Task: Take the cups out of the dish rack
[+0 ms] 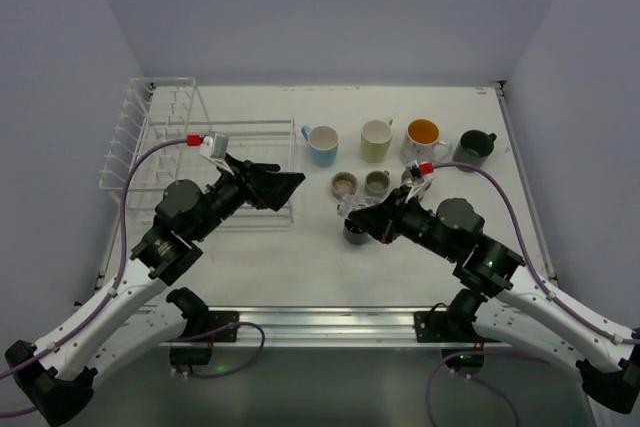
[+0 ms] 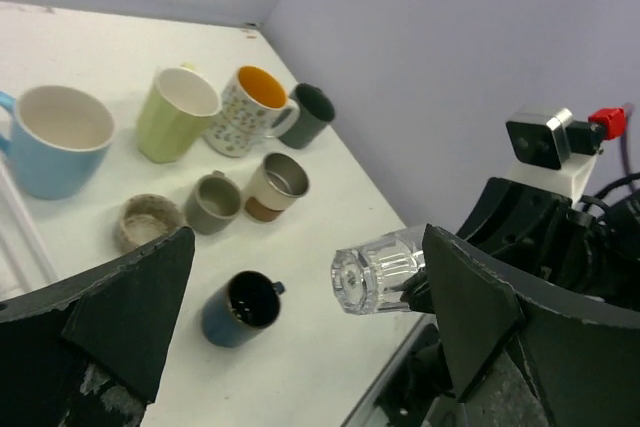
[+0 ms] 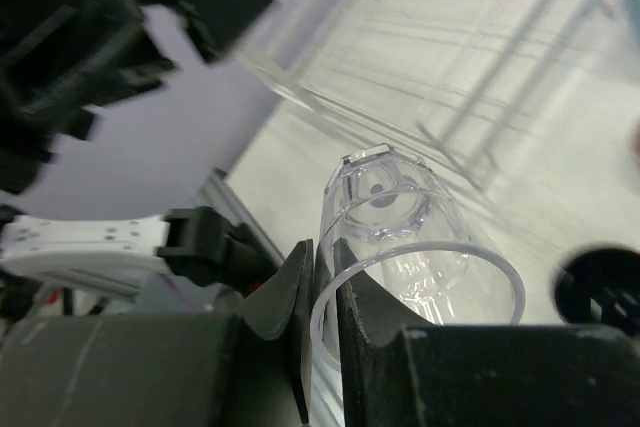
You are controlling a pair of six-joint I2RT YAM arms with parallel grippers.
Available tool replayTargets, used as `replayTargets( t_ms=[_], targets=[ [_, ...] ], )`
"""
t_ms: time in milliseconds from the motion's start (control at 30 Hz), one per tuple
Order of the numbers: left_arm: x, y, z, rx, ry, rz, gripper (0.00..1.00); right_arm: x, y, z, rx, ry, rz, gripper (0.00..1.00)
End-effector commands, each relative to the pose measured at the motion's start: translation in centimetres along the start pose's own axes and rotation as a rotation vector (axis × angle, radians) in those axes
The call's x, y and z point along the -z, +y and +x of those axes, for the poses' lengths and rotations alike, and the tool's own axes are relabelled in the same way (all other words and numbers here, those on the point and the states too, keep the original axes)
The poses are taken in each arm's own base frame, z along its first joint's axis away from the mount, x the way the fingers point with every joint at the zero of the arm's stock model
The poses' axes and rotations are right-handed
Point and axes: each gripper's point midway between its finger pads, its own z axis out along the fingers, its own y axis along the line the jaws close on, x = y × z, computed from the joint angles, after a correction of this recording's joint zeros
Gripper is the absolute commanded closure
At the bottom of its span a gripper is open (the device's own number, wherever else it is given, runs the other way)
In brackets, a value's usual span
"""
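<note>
My right gripper should next turn its fingers down, since the glass is sideways above the navy cup. Then it should lower the glass onto the empty table beside that cup.
The white wire dish rack [image 1: 170, 137] stands at the left. My left gripper [image 1: 283, 177] hangs open and empty over its low basket end; its jaws are wide apart in the left wrist view [image 2: 310, 317]. My right gripper [image 1: 362, 215] is shut on the rim of a clear glass cup [image 3: 400, 237], held on its side above the table, also seen in the left wrist view [image 2: 380, 272]. A navy cup [image 2: 238, 309] stands on the table just below it. On the table stand a light blue cup [image 1: 322, 145], a yellow-green cup [image 1: 376, 140], an orange-lined cup [image 1: 423, 139] and a dark green cup [image 1: 474, 149].
Three small cups stand in a row in front of the big ones: cream [image 2: 148, 222], grey [image 2: 215, 202] and brown-based [image 2: 275, 185]. The two arms point toward each other at mid-table. The table's metal front rail [image 1: 330, 322] runs between the arm bases.
</note>
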Motion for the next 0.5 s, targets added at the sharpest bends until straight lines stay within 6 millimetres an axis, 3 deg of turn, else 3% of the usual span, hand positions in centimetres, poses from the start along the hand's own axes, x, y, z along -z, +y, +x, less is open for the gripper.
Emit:
replayTargets(
  t_ms=[0, 133, 300, 467],
  targets=[
    [0.9, 2.3, -1.1, -0.19, 0.041, -0.162, 0.0, 3.0, -6.0, 1.4, 0.057, 0.084, 0.318, 1.0],
    [2.1, 5.6, -0.9, -0.331, 0.132, -0.335, 0.0, 6.0, -10.5, 2.1, 0.08, 0.172, 0.55, 1.0],
    [3.6, 7.1, -2.7, -0.437, 0.131, -0.455, 0.0, 8.2, -15.7, 2.0, 0.069, 0.212, 0.771, 1.0],
    [4.9, 8.1, -3.3, -0.508, 0.127, -0.511, 0.0, 8.8, -18.3, 3.1, 0.064, 0.313, 0.907, 1.0]
  ],
)
